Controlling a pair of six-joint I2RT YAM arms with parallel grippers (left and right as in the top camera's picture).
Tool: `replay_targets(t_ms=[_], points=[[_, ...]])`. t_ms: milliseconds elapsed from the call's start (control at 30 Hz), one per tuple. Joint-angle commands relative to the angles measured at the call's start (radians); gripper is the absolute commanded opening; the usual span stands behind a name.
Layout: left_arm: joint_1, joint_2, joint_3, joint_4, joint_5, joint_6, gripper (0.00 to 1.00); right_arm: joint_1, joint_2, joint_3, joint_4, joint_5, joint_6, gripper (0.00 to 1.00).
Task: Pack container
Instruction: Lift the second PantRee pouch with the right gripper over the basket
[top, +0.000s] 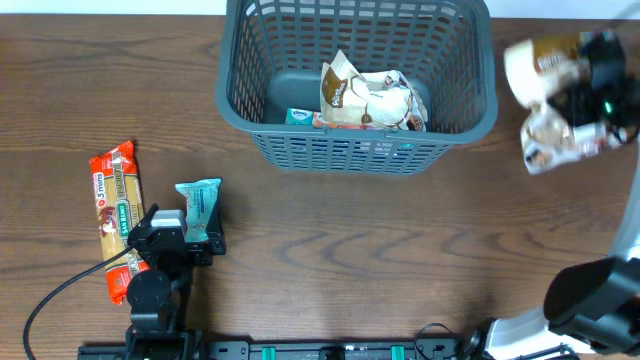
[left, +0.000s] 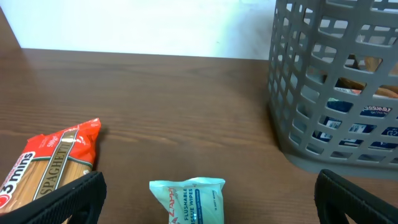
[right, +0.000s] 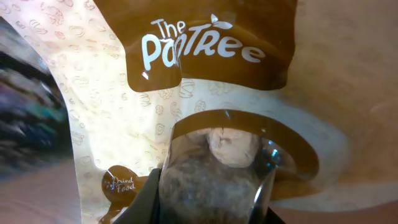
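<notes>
The container's free space beside the packed pouch lies left of my right gripper in the overhead view, so I should swing over the container's rim, descend and release.
The dark grey slotted container stands at the table's far middle and holds a cream-and-brown pouch and a teal packet. It also shows in the left wrist view. My left gripper is open, low over the table, with a teal flushable-wipes packet lying between its fingers. The wipes packet also shows in the overhead view. My right gripper is shut on a cream-and-brown "The Pantree" dried-food pouch, held in the air right of the container; the pouch looks blurred.
A red-orange spaghetti packet lies left of the left gripper, and it also shows in the left wrist view. A black cable runs from the left arm across the front left. The right arm's base sits at the front right.
</notes>
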Motion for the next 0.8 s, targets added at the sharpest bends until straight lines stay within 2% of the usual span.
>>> replay_targets(t_ms=[0, 100, 200, 500, 567, 767], points=[[-0.002, 0.003, -0.013, -0.043, -0.031, -0.016, 0.99, 0.101, -0.030, 0.156, -0.009, 0.106, 0.060, 0.01], [-0.002, 0.003, -0.013, -0.043, -0.031, -0.016, 0.99, 0.181, -0.030, 0.265, 0.010, 0.211, 0.135, 0.01], [-0.002, 0.003, -0.013, -0.043, -0.031, -0.016, 0.99, 0.251, -0.030, 0.339, 0.025, 0.241, 0.132, 0.01], [-0.002, 0.003, -0.013, -0.043, -0.031, -0.016, 0.99, 0.556, -0.021, 0.372, 0.010, 0.180, -0.375, 0.01], [-0.002, 0.003, -0.013, -0.043, -0.031, -0.016, 0.99, 0.608, -0.013, 0.372, 0.032, 0.177, -0.409, 0.01], [-0.002, 0.003, -0.013, -0.043, -0.031, -0.016, 0.99, 0.695, 0.047, 0.372, 0.065, 0.177, -0.373, 0.01]])
